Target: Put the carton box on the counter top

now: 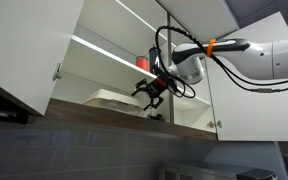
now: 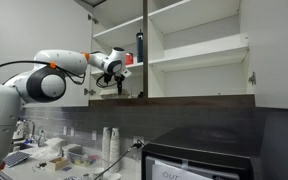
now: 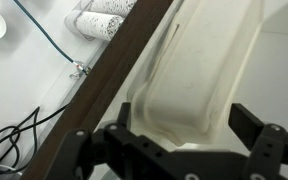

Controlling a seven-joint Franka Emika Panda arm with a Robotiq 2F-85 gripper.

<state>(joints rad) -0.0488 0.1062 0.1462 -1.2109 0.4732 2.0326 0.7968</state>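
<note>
The cream plastic container's near rounded end (image 1: 132, 102) (image 3: 178, 114) is already between the open fingers of my gripper. My gripper will move a little farther onto that end next, so it can close across it.
The carton box (image 1: 109, 96) is a flat off-white clamshell lying on the bottom shelf of the open wall cabinet. In the wrist view the carton box (image 3: 199, 60) fills the middle, with its near rounded end between my jaws. My gripper (image 3: 184, 118) is open; its fingers (image 3: 244, 126) stand on either side of that end. A narrow gap shows on the right side. In both exterior views my gripper (image 1: 152, 90) (image 2: 112, 80) reaches into the cabinet at the bottom shelf. In the exterior view where the arm comes in from the left, I can make out the box on the bottom shelf, just below my gripper.
A red cup (image 1: 142, 62) stands on the shelf above and a tall dark bottle (image 2: 140, 45) nearby. The dark shelf front edge (image 3: 104, 90) runs beside the box. Below lie the counter with stacked paper cups (image 2: 109, 142), a cable (image 3: 14, 130) and a microwave (image 2: 199, 160). The cabinet door (image 1: 24, 50) hangs open.
</note>
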